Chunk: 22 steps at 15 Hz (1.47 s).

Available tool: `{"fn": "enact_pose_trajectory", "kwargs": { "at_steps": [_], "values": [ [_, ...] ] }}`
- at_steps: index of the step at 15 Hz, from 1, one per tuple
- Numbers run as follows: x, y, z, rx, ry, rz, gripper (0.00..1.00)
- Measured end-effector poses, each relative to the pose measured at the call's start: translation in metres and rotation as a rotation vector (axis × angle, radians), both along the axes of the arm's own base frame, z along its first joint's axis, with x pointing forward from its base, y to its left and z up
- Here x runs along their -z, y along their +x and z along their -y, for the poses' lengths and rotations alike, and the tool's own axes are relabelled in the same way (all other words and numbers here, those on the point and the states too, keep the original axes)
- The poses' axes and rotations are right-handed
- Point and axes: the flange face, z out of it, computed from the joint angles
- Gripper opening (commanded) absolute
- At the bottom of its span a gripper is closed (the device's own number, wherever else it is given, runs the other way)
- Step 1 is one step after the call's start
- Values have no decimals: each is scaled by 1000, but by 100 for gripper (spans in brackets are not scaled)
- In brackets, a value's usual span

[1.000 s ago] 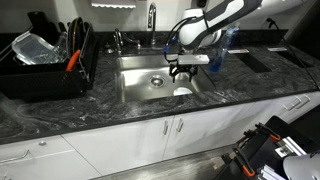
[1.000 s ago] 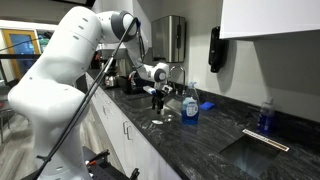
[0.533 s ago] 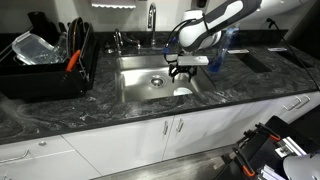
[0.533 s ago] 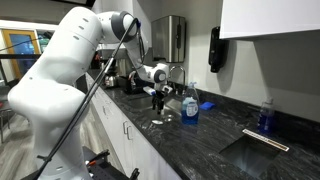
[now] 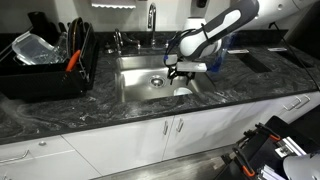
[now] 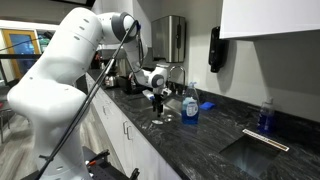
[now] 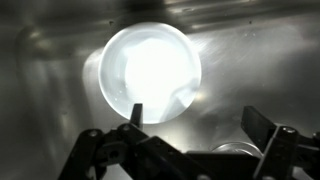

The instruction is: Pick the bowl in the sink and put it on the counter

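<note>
The bowl's drain-side rim lines up with my open fingers' gap, so I need to lower over it, one finger inside, and close.
The small white bowl [image 5: 182, 91] sits in the steel sink [image 5: 140, 85], near its front right corner. In the wrist view the bowl [image 7: 150, 70] is a bright round shape on the sink floor. My gripper [image 5: 180, 75] hangs open just above the bowl, inside the sink. In the wrist view my open fingers [image 7: 197, 125] sit below the bowl; one fingertip overlaps its near rim and nothing is between them. The drain [image 7: 240, 152] shows by the other finger. The dark marbled counter [image 5: 150, 110] runs around the sink.
A black dish rack [image 5: 45, 62] with a clear container [image 5: 33, 47] stands on the counter at one side. A chrome faucet [image 5: 152, 22] rises behind the sink. A blue soap bottle [image 6: 191, 106] stands beside the sink. White cabinets [image 5: 170, 135] are below.
My gripper has lowered a little toward the bowl in the sink. The bowl has not moved.
</note>
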Motion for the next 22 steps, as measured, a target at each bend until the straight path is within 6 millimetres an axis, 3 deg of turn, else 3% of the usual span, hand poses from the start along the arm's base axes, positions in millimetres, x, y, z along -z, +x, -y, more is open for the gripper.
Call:
{"fn": "enact_pose_trajectory", "kwargs": {
  "at_steps": [6,14,15,17,22],
  "values": [
    [29,-1,-2,64,30,38,100],
    [68,5,-19,123,30,10,99],
    [69,7,-21,127,30,10,74],
    [74,10,-24,135,28,9,72],
    [88,15,-31,146,13,-4,37]
  ]
}}
